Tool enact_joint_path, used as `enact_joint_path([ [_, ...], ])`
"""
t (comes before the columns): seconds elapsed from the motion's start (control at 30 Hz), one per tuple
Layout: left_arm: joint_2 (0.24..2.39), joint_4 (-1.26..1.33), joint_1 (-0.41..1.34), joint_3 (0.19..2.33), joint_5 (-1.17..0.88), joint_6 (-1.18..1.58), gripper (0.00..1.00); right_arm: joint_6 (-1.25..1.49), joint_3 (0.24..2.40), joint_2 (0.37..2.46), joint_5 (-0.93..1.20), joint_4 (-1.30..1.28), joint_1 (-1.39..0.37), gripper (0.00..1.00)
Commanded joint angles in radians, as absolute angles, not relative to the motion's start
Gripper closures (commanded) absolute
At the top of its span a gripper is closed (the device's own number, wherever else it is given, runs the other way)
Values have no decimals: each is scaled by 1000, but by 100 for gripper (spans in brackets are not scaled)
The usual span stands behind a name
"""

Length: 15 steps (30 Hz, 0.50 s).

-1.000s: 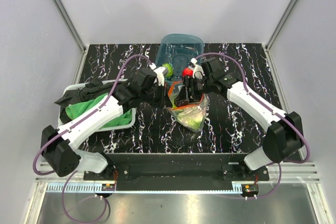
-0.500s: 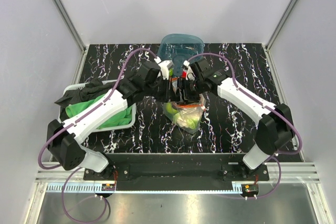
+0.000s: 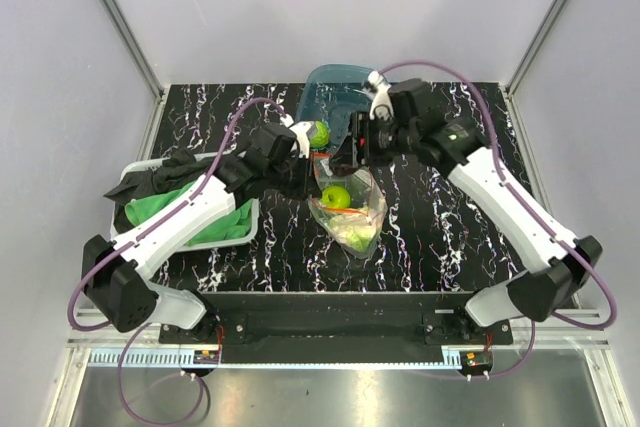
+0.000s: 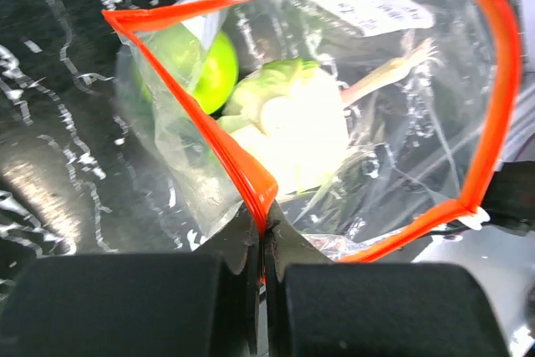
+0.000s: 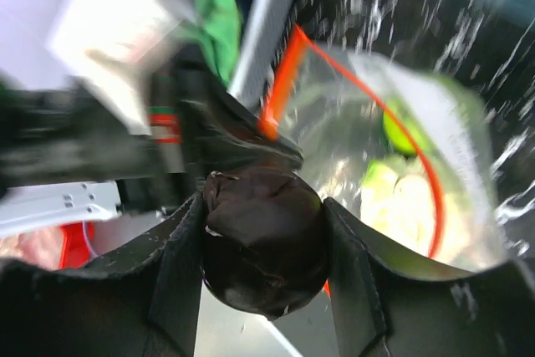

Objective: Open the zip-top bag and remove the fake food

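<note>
The teal tub [image 3: 336, 117], already holding the green ridged piece, lies outward of my right gripper. The right gripper carries the dark piece outward over it next, lowers and releases.
The zip-top bag [image 3: 352, 212] lies open mid-table, its orange-red zip strip [image 4: 242, 175] spread into a wide loop. My left gripper [image 4: 261, 227] is shut on the strip's near edge and holds the mouth open. Inside lie a green apple [image 4: 209, 68] and a pale white-and-green cauliflower piece [image 4: 297, 119]; the apple also shows in the top view [image 3: 335, 196]. My right gripper [image 5: 263, 244] is shut on a small dark round piece [image 5: 263, 236], just above the bag's mouth [image 3: 358, 147]. A green ridged round piece [image 3: 319, 133] sits by the left wrist.
A teal translucent tub [image 3: 340, 97] stands at the back, behind both grippers. A white tray [image 3: 240, 232] with green cloth [image 3: 175, 207] and a dark cloth sits at the left under the left arm. The table is black marble pattern.
My right gripper has lifted up and back out of the bag's mouth with the dark piece in it. The left gripper has shifted slightly left, and the bag's mouth has opened wider.
</note>
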State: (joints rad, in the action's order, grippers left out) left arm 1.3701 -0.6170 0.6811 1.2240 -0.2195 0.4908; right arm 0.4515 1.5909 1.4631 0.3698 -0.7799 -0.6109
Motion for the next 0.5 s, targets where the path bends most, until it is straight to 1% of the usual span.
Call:
enact_joint_path([
  [0.0,1348,-661,664,1281,-149,431,100,352,1721,1462,256,-787,-615,74],
  [0.13,1318,-704,657,1290,-107,407,100,298,1869,1577,158,-781,-539,76],
  [0.27,1283,-778,647,1312,-107,416,100,315,1956,1754,164,-735,-465,78],
  [0.37,1243,-790,647,1305,-110,417,100,263,1965,1862,86,-654,-459,74],
  [0.47,1249,-790,646,1319,-152,433,100,189,2020,1995,78,-633,-457,69],
])
